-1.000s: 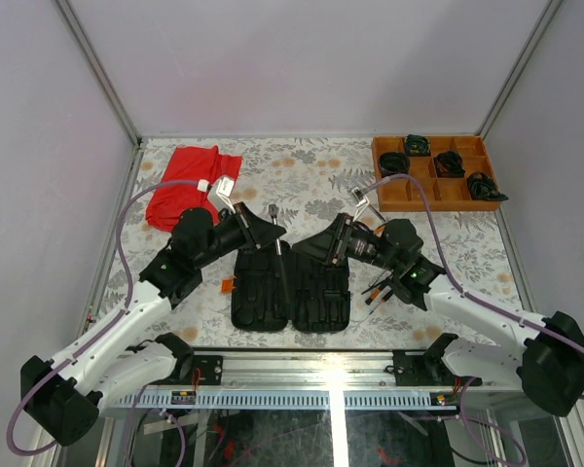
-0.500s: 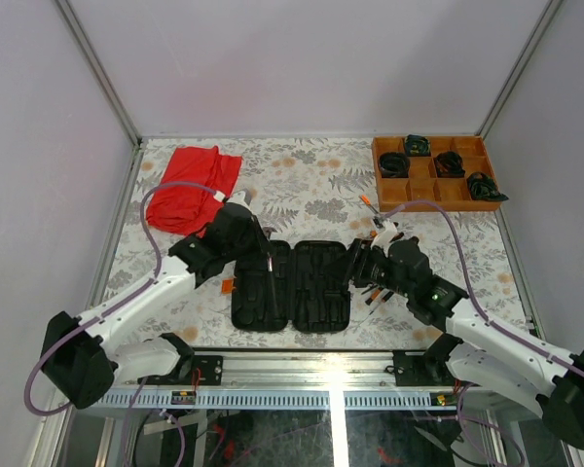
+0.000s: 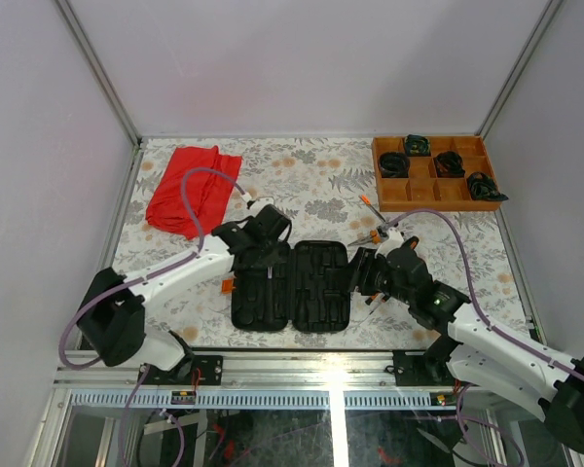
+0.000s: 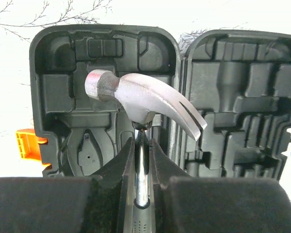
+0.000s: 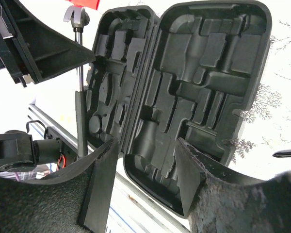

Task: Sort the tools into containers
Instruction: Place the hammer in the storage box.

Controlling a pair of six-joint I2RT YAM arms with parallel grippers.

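I need to move my left gripper down and outward next, bringing the hammer's head into the far end of the tool case's latch-side half, where the slots are empty, to release the hammer's handle.
The black tool case (image 3: 311,292) lies open and flat, its moulded slots showing and an orange latch (image 4: 28,145) on its left side. My left gripper (image 3: 269,255) (image 4: 142,143) is shut on the shiny shaft of the silver-headed hammer (image 4: 136,97), just behind the head. It holds the hammer over the case's left half (image 4: 104,73). The hammer (image 5: 80,73) also shows beyond the case in the right wrist view. My right gripper (image 3: 366,272) (image 5: 145,179) hangs open and empty over the right half's near corner (image 5: 194,87). Screwdrivers lie right of the case (image 3: 378,294) and further back (image 3: 370,203).
An orange-brown wooden tray (image 3: 428,190) with black coiled bundles (image 3: 393,163) stands at the back right. A red cloth (image 3: 190,185) lies at the back left. Behind the case is patterned tabletop (image 3: 311,185). The metal frame rail (image 3: 302,365) runs along the near edge.
The left arm has swung right and lowered the hammer over the case's left half. The right gripper has drawn back from above the case to its right edge.
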